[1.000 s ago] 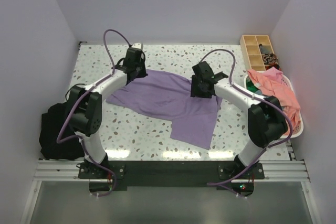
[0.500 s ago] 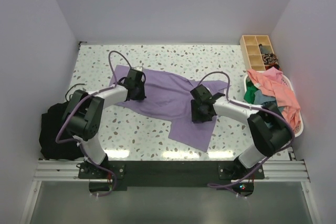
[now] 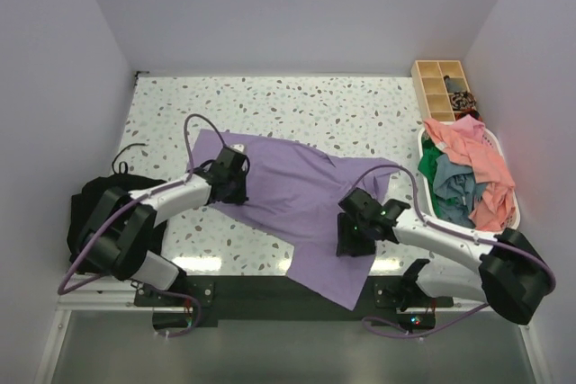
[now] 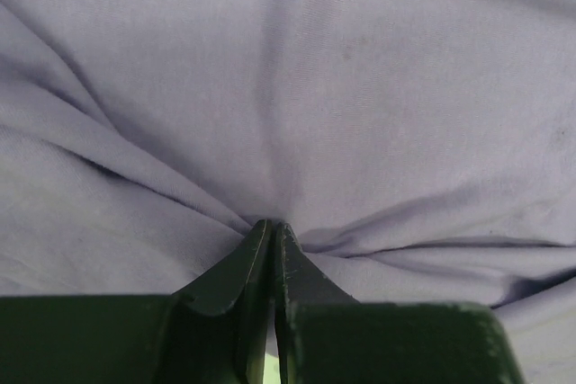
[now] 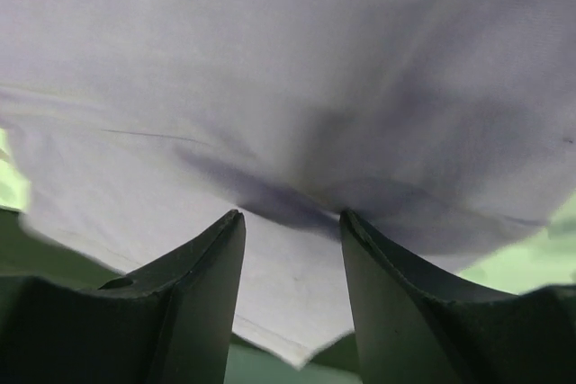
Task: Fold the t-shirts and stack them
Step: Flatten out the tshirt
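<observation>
The shirt lies rumpled, so the robot's open right gripper needs to move outward and to the right in the top view, onto the shirt's far corner by the basket.
The lavender t-shirt lies spread across the table, and its near corner hangs over the front edge. My left gripper is at its left part. In the left wrist view the gripper is shut on a pinch of the lavender cloth, with folds fanning out from the tips. My right gripper is at the shirt's right part. In the right wrist view the gripper has its jaws apart, with the lavender cloth just beyond the tips and a cloth corner hanging between the fingers.
A white basket at the right holds a salmon-pink shirt and teal and green cloth. A wooden compartment box stands at the back right. A black fabric bundle lies at the left edge.
Both arms have drawn back toward the near edge. The lavender shirt has slid with them, and its near corner now hangs over the front edge.
</observation>
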Controlling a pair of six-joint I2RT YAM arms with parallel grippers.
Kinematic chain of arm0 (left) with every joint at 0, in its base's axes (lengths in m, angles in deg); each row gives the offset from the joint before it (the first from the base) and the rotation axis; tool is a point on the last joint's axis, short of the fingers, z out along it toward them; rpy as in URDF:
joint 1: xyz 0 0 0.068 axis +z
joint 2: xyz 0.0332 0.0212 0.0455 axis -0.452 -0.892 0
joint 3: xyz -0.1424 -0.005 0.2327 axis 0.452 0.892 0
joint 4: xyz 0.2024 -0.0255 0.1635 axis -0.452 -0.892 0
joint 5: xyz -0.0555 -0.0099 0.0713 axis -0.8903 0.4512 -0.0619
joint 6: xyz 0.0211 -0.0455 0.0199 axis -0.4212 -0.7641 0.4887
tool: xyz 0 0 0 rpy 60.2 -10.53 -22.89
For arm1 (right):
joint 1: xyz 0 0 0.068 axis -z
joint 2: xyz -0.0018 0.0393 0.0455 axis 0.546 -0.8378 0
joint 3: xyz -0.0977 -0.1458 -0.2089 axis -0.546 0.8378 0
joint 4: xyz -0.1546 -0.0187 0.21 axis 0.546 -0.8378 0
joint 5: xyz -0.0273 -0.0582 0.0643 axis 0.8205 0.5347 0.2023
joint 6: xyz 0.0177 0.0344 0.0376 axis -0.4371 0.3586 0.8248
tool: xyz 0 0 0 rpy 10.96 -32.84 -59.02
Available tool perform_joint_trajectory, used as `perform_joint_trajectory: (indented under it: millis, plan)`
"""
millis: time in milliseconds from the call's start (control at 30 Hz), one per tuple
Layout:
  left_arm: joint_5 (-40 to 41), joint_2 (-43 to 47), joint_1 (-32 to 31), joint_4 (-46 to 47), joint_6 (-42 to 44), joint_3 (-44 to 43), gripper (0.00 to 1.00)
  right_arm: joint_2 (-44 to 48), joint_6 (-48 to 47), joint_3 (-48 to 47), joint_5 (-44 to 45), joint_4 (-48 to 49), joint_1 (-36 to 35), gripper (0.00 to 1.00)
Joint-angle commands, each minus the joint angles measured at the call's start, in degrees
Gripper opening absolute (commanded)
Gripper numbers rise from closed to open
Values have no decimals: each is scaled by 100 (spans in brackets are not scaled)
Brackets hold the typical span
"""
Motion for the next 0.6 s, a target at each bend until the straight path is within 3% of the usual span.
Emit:
perform_joint_trajectory:
  millis: [0, 67, 133, 267, 367, 433, 567]
  plan:
    - [-176, 571, -242, -534, -412, 229, 11, 381, 327, -93, -199, -2170, -135, 51]
    - [-124, 756, -269, -666, -439, 159, 11, 811, 292, -804, 321, -2358, -135, 54]
    - [121, 968, -278, -614, -352, -121, 11, 875, 257, -1592, 1470, -2429, -57, 59]
    - [736, 793, -260, -525, 201, -1060, 19, -71, -146, -2695, 3020, -2351, 557, 61]
    - [1193, 310, -164, -508, 561, -2149, 24, -512, -514, -2872, 2681, -1474, 1673, 62]
    - [1213, -15, 20, -264, 685, -2345, 25, -978, -552, -3012, 2434, -1121, 2287, 61]
    - [547, -455, 626, 19, 660, -2513, 30, -1567, -780, -3241, 2134, -725, 2650, 61]
